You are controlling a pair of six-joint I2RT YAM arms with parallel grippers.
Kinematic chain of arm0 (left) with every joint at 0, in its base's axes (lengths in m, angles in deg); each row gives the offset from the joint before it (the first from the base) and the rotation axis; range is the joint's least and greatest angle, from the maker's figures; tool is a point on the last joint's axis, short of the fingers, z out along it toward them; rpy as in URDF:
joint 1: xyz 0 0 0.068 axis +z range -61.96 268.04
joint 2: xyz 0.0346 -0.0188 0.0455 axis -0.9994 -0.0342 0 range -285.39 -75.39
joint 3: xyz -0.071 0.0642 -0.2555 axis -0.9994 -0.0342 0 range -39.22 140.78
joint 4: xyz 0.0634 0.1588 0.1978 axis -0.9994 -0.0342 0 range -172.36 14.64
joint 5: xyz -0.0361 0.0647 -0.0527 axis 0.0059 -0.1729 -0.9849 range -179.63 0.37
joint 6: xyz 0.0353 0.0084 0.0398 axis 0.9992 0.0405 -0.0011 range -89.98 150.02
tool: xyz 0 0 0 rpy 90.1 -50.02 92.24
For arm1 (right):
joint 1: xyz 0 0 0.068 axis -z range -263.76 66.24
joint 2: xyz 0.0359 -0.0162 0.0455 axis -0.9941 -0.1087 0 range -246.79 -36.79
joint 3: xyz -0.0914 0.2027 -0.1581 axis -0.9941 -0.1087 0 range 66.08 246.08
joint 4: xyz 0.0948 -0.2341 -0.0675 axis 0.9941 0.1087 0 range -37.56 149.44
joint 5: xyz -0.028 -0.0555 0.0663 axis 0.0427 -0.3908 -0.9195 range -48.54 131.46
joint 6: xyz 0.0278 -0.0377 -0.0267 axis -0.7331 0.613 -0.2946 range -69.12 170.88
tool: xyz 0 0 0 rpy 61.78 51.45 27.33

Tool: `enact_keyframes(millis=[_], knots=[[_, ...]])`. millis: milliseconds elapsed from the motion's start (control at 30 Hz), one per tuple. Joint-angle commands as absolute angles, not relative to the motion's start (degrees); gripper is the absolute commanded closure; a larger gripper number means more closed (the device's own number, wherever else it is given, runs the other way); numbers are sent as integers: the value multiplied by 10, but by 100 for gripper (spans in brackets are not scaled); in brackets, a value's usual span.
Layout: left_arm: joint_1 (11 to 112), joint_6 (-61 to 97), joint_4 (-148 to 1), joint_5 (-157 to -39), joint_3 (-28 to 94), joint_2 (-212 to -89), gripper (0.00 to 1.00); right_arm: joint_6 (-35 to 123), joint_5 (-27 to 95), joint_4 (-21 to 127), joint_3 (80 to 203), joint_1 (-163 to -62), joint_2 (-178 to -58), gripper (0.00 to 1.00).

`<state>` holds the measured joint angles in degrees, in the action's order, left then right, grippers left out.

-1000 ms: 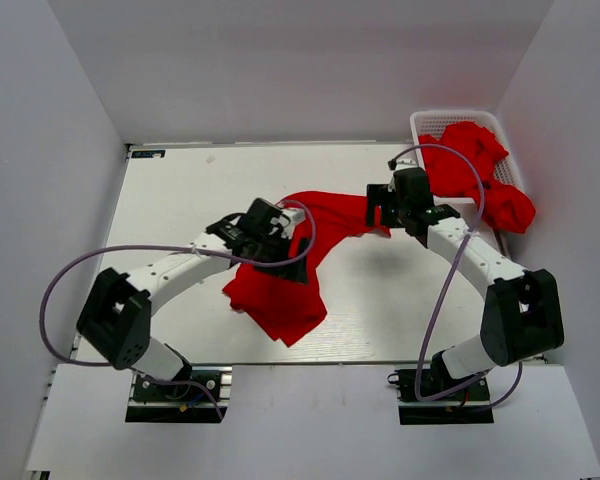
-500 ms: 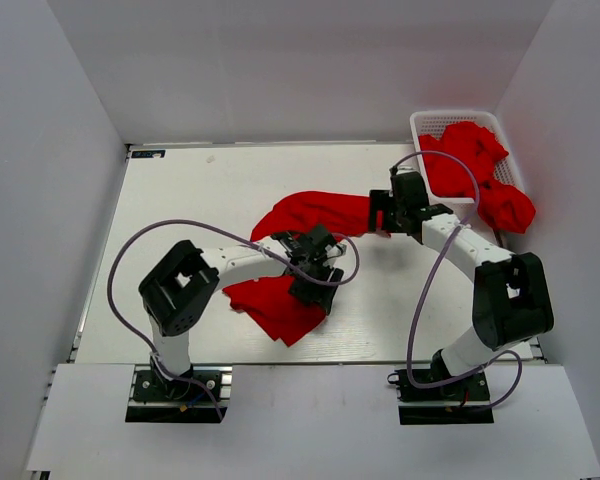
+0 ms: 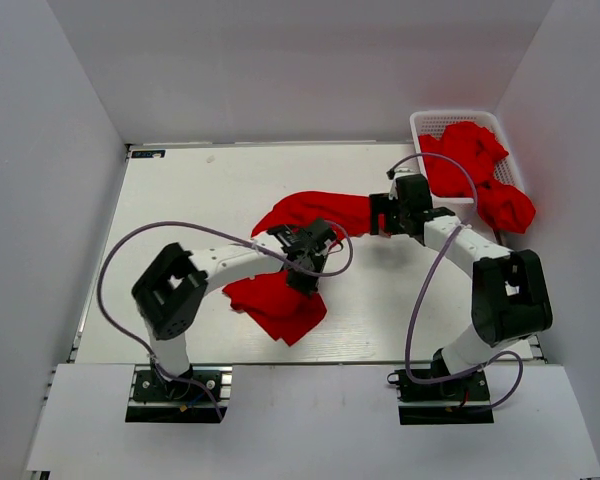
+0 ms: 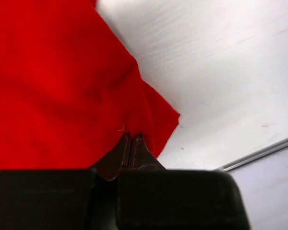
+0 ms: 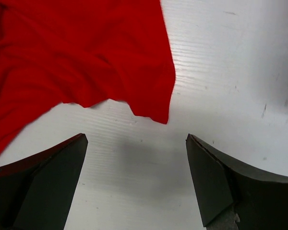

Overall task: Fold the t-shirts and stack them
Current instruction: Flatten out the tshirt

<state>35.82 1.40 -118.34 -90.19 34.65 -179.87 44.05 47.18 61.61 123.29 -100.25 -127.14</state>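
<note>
My right gripper moves outward down onto that cloth next, since the t-shirt's near corner [image 5: 154, 106] lies below it and just outward of its open fingers.
One red t-shirt [image 3: 325, 211] lies crumpled across the middle of the table, its lower part [image 3: 280, 305] bunched toward the front. My left gripper [image 3: 306, 268] is shut on a fold of this t-shirt [image 4: 53, 81]; in the left wrist view the left gripper [image 4: 130, 140] has its jaws pressed together with cloth pinched at the tips. My right gripper [image 3: 379, 215] hovers at the shirt's right end. Its jaws stand wide open over bare table, the right gripper [image 5: 136, 138] just short of a hanging corner of the t-shirt [image 5: 86, 52]. More red t-shirts [image 3: 475, 160] are piled in the basket.
A white mesh basket [image 3: 429, 122] stands at the back right corner, with red cloth spilling over its right rim [image 3: 510, 205]. White walls close in the table on the left, back and right. The table's metal front edge [image 4: 259, 153] shows in the left wrist view.
My left arm swung inward to the shirt's middle and its jaws closed on the cloth. The right gripper lowered and stayed open. The shirt's upper part stayed as it was.
</note>
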Motion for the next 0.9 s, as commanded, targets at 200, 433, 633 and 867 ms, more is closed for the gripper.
enact_keyframes(millis=[200,433,633,867], knots=[[368,8,-1260,-773,386,-1663,100,588,430,582,1297,-996,-1349,11],[379,1,-1300,-726,409,-1651,100,590,408,584,1366,-997,-1426,20],[394,-28,-1323,-668,426,-1640,100,580,402,585,1377,-994,-1460,49],[406,-33,-1341,-587,472,-1622,100,561,405,587,1376,-994,-1441,100]])
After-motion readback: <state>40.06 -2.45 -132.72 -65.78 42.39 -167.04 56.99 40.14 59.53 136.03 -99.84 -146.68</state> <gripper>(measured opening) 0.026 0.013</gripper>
